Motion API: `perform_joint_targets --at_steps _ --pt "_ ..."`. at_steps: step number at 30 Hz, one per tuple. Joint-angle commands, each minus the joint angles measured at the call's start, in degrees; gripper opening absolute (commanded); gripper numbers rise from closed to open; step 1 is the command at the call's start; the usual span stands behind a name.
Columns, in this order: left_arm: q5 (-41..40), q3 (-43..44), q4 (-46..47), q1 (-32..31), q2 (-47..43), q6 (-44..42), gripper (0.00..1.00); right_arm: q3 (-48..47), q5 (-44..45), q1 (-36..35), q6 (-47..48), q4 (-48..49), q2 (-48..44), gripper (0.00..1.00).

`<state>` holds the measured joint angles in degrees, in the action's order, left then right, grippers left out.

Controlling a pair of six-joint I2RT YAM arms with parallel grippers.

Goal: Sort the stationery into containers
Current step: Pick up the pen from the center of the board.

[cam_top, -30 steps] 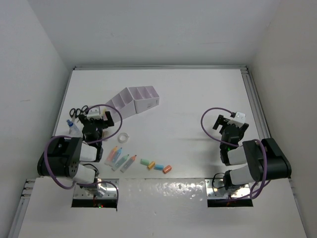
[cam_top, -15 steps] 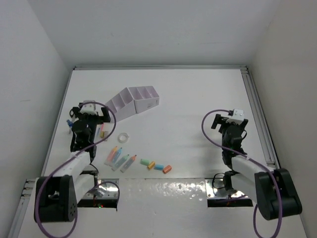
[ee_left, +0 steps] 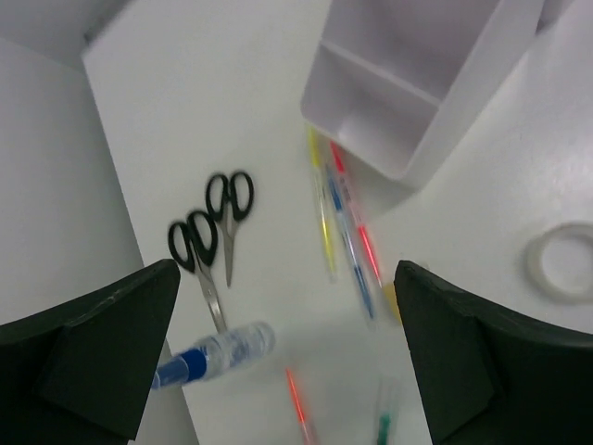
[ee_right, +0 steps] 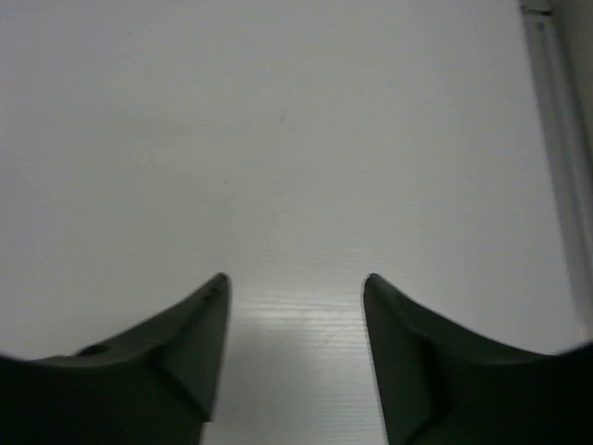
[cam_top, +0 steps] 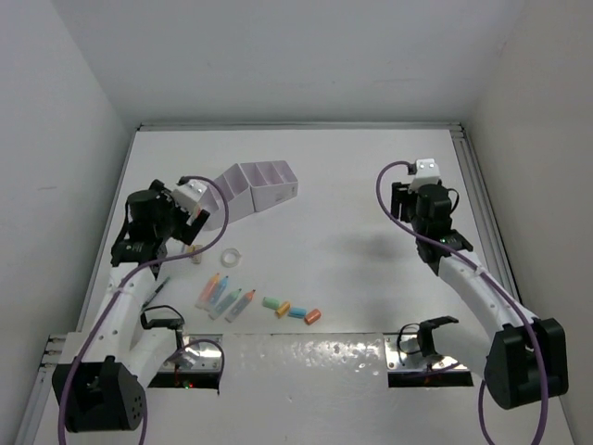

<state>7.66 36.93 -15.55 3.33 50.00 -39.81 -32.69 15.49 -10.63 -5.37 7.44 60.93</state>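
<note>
I will move my left gripper back and down over the pen next, because the bare table beside the orange pastel pen (cam_top: 208, 291) at the end of the row leaves room for a finger.
The lilac-white organiser (cam_top: 250, 185) stands at the far left of the table; its open compartments also show in the left wrist view (ee_left: 417, 88). My left gripper (cam_top: 171, 227) (ee_left: 287, 269) is open and empty, held above two black scissors (ee_left: 213, 236), a blue-capped bottle (ee_left: 218, 350) and loose pens (ee_left: 347, 236). The tape ring (cam_top: 231, 256) (ee_left: 561, 261) lies to its right. Pastel pens (cam_top: 222, 295) and capsule pieces (cam_top: 292, 311) lie near the front. My right gripper (cam_top: 419, 206) (ee_right: 296, 278) is open and empty above bare table.
A metal rail (cam_top: 477, 190) runs along the table's right edge and shows in the right wrist view (ee_right: 556, 120). White walls close in the left, back and right. The left arm hides the scissors and bottle in the top view.
Both arms have unfolded and risen from near their bases. The left gripper swung out over the scissors and pens. The right gripper reached farther up the table. No object moved.
</note>
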Motion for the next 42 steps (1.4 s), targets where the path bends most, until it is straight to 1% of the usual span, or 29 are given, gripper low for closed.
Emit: perform_joint_targets --at_steps 1,2,3,4,5,6,7,9,10,12,13,14,16,18,19,23,24,25,27,30,33,37,39,41,42 --pt "-5.45 4.11 -19.06 0.36 2.65 -3.96 1.0 -3.78 -7.49 -3.16 -5.78 -7.26 0.33 0.59" --pt "-5.55 4.81 -22.99 0.45 2.91 -4.91 1.0 -4.48 -7.31 -4.21 -9.1 -9.88 0.42 0.48" --pt "-4.68 5.86 -25.21 0.45 2.56 -7.27 1.0 -4.58 -6.35 -6.48 -10.27 -10.69 0.25 0.46" --pt "-3.54 6.14 -27.23 -0.25 2.3 -11.21 1.0 -4.4 -5.04 -7.72 -12.63 -11.39 -0.19 0.46" --pt "-3.27 6.49 -29.95 -0.69 1.86 -12.3 1.0 -3.62 -3.37 -10.43 -14.13 -12.44 -0.45 0.46" --pt "-3.01 7.1 -31.37 -2.26 0.64 -13.35 1.0 -3.26 0.21 -11.85 -16.32 -13.06 -0.54 0.48" --pt "-1.7 7.45 -32.77 -2.71 0.37 -14.32 1.0 -2.74 1.81 -12.91 -21.3 -13.85 -0.81 0.49" --pt "-0.81 8.77 -36.64 -6.3 0.1 -13.28 1.0 -2.21 5.5 -16.34 -26.6 -16.92 -0.72 0.53" --pt "-0.81 9.04 -37.79 -7.28 0.27 -13.27 1.0 -2.21 7.0 -17.57 -31.67 -17.98 -0.63 0.53" --pt "-2.03 9.13 -40.51 -9.99 1.76 -10.73 1.0 -1.94 10.34 -21.52 -36.97 -21.23 -0.46 0.53" --pt "-2.73 8.95 -41.22 -10.97 2.47 -9.85 1.0 -1.77 13.14 -22.4 -41.78 -21.94 -0.46 0.53" --pt "-3.44 9.04 -43.05 -11.76 4.13 -9.58 1.0 -1.07 14.47 -24.85 -43.83 -22.81 -0.54 0.54" --pt "-3.97 9.3 -44.21 -13.96 6.16 -8.62 1.0 -0.19 17.28 -27.06 -49.79 -23.35 -1.07 0.55" --pt "-4.84 9.57 -44.65 -16.51 9.05 -7.22 1.0 0.87 21.07 -30.23 -52.45 -24.31 -1.16 0.56" --pt "-6.24 9.57 -44.57 -17.39 9.85 -5.21 1.0 1.04 22.03 -31.02 -54.21 -24.75 -1.07 0.56" --pt "-7.4 7.47 -42.56 -21.25 13.71 -2.29 1.0 1.22 26.07 -35.84 -56.24 -26.77 -0.55 0.56" --pt "-7.4 6.67 -41.24 -21.61 14.07 -1.59 0.94 1.31 26.96 -36.9 -56.77 -27.04 -0.46 0.56" --pt "-9.57 6.23 -39.22 -22.14 14.42 -0.19 0.84 1.66 27.84 -37.7 -57.56 -27.56 -0.28 0.56" --pt "-9.68 4.39 -37.54 -23.02 14.69 0.7 0.73 1.84 30.38 -39.98 -58.7 -28.27 -0.46 0.56" --pt "-10.12 1.14 -34.47 -24.07 13.11 0.7 0.71 2.1 33.46 -42.45 -62.21 -30.55 -0.98 0.56" --pt "-10.47 -3.42 -30.35 -25.13 11.79 -1.23 0.69 3.24 35.49 -44.73 -64.76 -32.48 -2.3 0.54" --pt "-10.65 -5.37 -26.99 -26.62 11.96 -0.88 0.66 4.3 37.24 -46.58 -67.75 -33.72 -3.27 0.52" --pt "-12.22 -6.16 -24.28 -26.8 12.84 0.78 0.64 4.39 38.65 -47.81 -69.6 -35.03 -3.01 0.52" --pt "-13.63 -6.34 -22.25 -26.71 14.15 2.54 0.59 4.21 39.36 -48.6 -70.3 -36.0 -2.83 0.52" --pt "-13.64 -6.34 -21.98 -26.45 14.68 2.81 0.58 4.21 39.45 -48.87 -70.48 -36.35 -2.66 0.52"
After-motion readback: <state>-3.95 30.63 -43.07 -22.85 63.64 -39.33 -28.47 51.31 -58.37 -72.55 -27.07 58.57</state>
